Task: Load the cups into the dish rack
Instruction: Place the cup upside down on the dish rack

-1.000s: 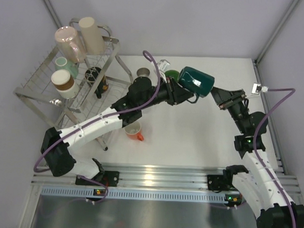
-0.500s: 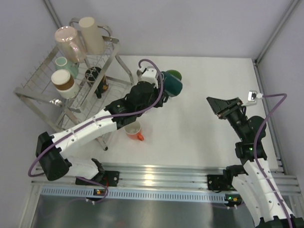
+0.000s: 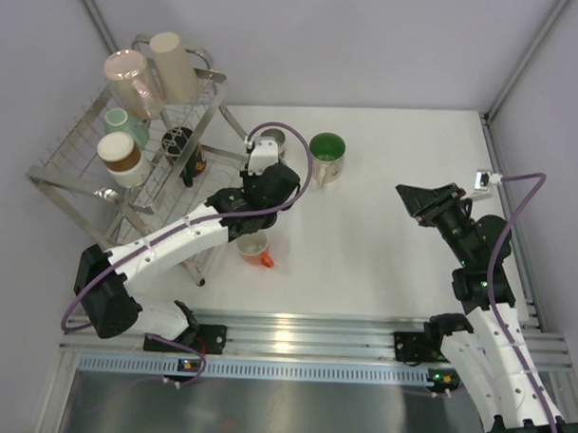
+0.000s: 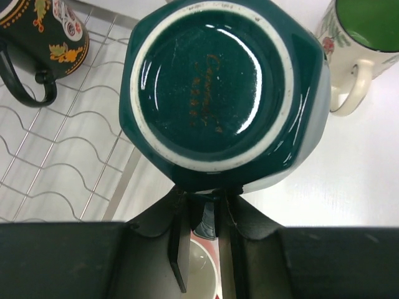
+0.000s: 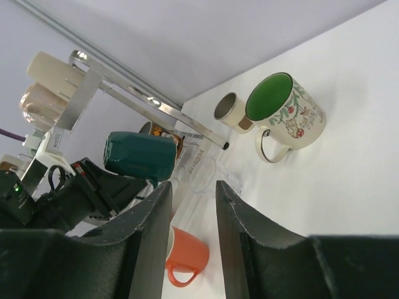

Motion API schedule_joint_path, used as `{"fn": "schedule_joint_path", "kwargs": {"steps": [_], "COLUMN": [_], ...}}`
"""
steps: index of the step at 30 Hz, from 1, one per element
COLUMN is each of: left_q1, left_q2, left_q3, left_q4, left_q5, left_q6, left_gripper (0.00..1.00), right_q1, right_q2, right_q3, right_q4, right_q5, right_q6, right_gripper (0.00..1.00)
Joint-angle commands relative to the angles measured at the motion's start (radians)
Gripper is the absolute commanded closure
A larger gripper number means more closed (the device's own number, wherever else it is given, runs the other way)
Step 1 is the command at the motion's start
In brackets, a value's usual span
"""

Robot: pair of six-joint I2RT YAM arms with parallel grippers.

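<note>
I will next move my left gripper outward and left in the top view, over the dish rack's bare wires beside the black patterned mug, then lower and release.
My left gripper (image 4: 204,208) is shut on the handle of a dark teal cup (image 4: 221,87), held bottom toward the camera beside the dish rack (image 3: 77,166). From the right wrist the same cup (image 5: 138,156) hangs in the air by the rack's post. From above, the left gripper (image 3: 260,166) and wrist cover the cup. A green-inside white cup (image 3: 326,153), a steel cup (image 3: 273,137) and an orange-handled cup (image 3: 255,249) stand on the table. My right gripper (image 3: 410,196) is open and holds nothing.
The rack holds a pink cup (image 3: 132,78), a beige cup (image 3: 173,65), a teal cup (image 3: 129,125), a brown-banded cup (image 3: 118,158) and a black patterned mug (image 4: 37,31). A clear glass (image 5: 209,174) stands by the rack's foot. Grey walls close in the table.
The left arm has carried the dark teal cup leftward from mid-table to beside the rack, uncovering the green-inside cup. The right arm has drawn back a little to the right.
</note>
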Motion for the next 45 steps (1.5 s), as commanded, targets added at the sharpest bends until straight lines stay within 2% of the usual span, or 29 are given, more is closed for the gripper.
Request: {"fn": "schedule_joint_path", "kwargs": {"steps": [1, 4, 14, 27, 45], "left_q1": [0.045, 0.132, 0.274, 0.281, 0.386], "left_q2": [-0.015, -0.016, 0.036, 0.126, 0.232], "left_q3": [0.047, 0.041, 0.034, 0.036, 0.076], "left_q4": [0.009, 0.001, -0.011, -0.012, -0.006], "left_q5": [-0.030, 0.057, 0.051, -0.038, -0.053], "left_q6": [-0.109, -0.126, -0.138, -0.121, -0.114], "left_gripper": [1.00, 1.00, 1.00, 1.00, 1.00], "right_q1": [0.012, 0.012, 0.012, 0.012, 0.012], "right_q2": [-0.019, -0.028, -0.030, -0.053, -0.094], "right_q3": [0.069, 0.077, 0.080, 0.075, 0.100], "right_q4": [-0.029, -0.040, -0.042, -0.063, -0.138], "right_q5": [0.024, 0.035, 0.053, 0.073, 0.114], "right_q6": [-0.054, -0.068, -0.074, -0.101, -0.184], "right_gripper": [0.65, 0.65, 0.65, 0.65, 0.65]}}
